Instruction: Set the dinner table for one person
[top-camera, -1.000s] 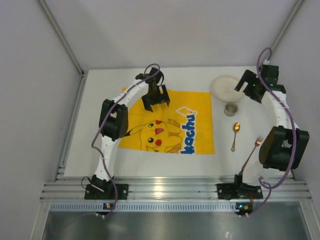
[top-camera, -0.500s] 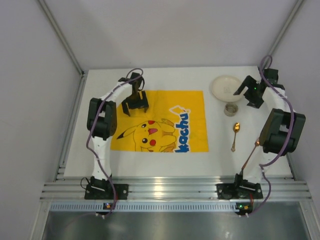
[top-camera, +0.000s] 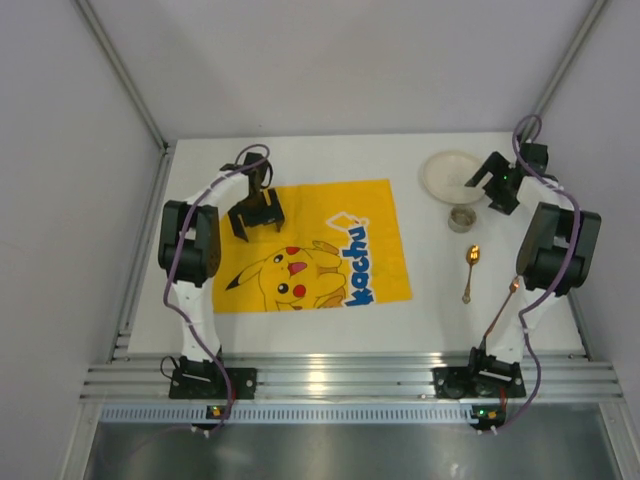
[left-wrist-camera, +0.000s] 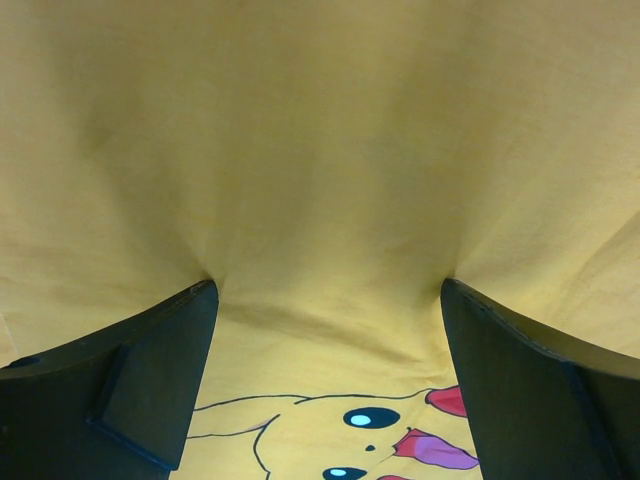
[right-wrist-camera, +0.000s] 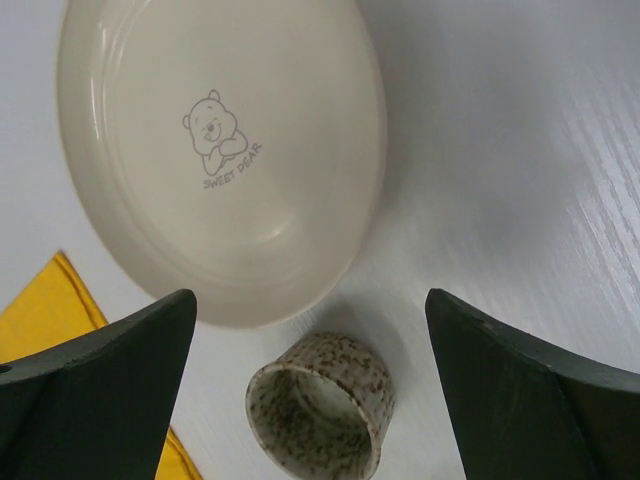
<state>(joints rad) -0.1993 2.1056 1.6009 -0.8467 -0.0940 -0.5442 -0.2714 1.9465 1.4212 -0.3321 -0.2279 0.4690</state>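
My right gripper lowers to that rim of the plate next, since the plate's rim facing away from the mat (top-camera: 312, 250) runs between its open fingers.
The white dinner table (top-camera: 330, 325) carries a yellow Pikachu cloth mat (top-camera: 312, 250) left of centre, lying slightly askew. My left gripper (top-camera: 256, 216) is open, with both fingertips pressed down on the mat's far left part; in the left wrist view the cloth (left-wrist-camera: 330, 150) wrinkles between the fingers (left-wrist-camera: 160, 370). A cream plate with a bear print (top-camera: 450, 176) sits at the far right, with a speckled cup (top-camera: 461, 218) just in front of it. My right gripper (top-camera: 490, 186) is open and empty, hovering above the plate (right-wrist-camera: 220, 150) and the cup (right-wrist-camera: 320, 410).
A copper spoon (top-camera: 470, 268) and a fork (top-camera: 503, 305) lie on the table in front of the cup, next to the right arm. A ribbed aluminium rail (top-camera: 340, 380) runs along the near edge. Grey walls close in the sides and back.
My left gripper moved left with its fingers on the mat, and the mat slid left and turned slightly. My right arm came down toward the table, its gripper staying near the plate.
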